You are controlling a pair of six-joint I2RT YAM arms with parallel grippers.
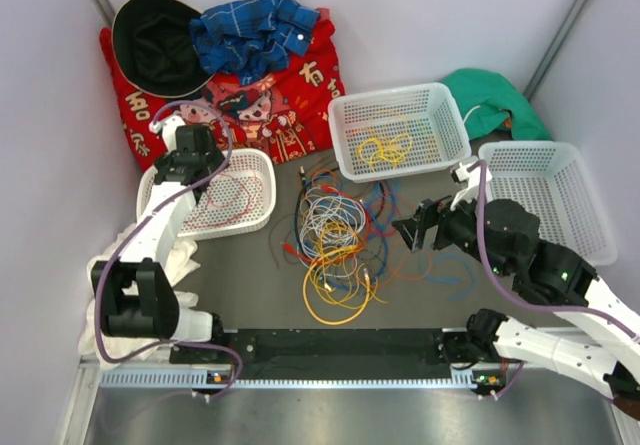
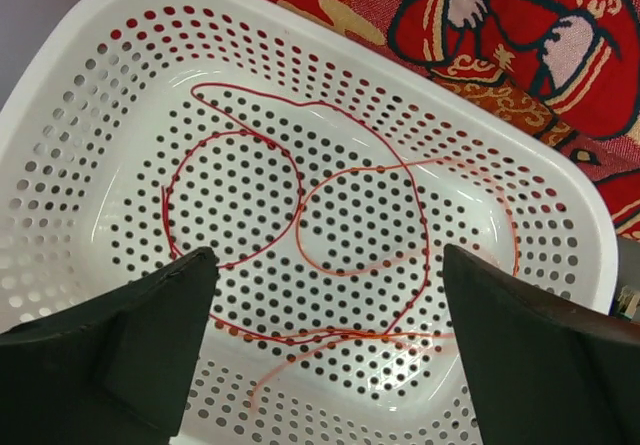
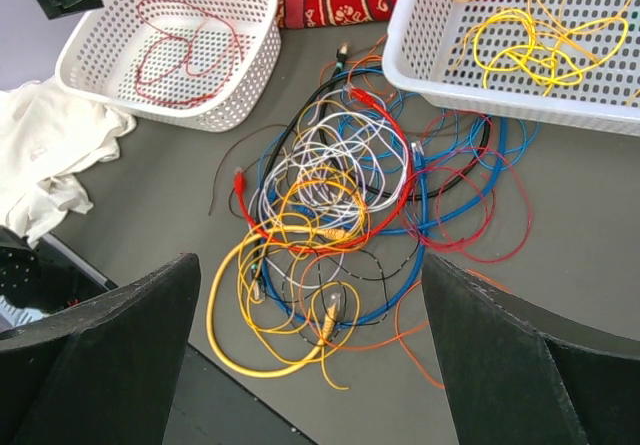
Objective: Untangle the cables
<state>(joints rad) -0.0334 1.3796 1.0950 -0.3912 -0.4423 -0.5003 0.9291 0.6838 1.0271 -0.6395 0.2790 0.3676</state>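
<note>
The thin orange wire [image 1: 401, 264] [image 3: 402, 336] beside the blue cable lies below my right gripper at the tangle's edge, so I will move that gripper down next and close on it.
A tangle of cables [image 1: 335, 250] in yellow, orange, red, blue, white and black lies on the grey table between the arms; it also shows in the right wrist view [image 3: 340, 215]. My left gripper [image 1: 192, 160] is open and empty above the left white basket [image 1: 262, 170], which holds thin red and orange wires [image 2: 300, 235]. My right gripper [image 1: 410, 230] is open and empty, just right of the tangle. Yellow cables [image 1: 385, 148] lie in the middle basket [image 1: 400, 100].
An empty white basket [image 1: 580, 180] stands at the right. Red patterned cloth [image 1: 290, 105], a black hat [image 1: 155, 40] and blue plaid cloth [image 1: 255, 30] lie at the back, a green cloth [image 1: 495, 100] back right, white cloth [image 1: 175, 260] by the left arm.
</note>
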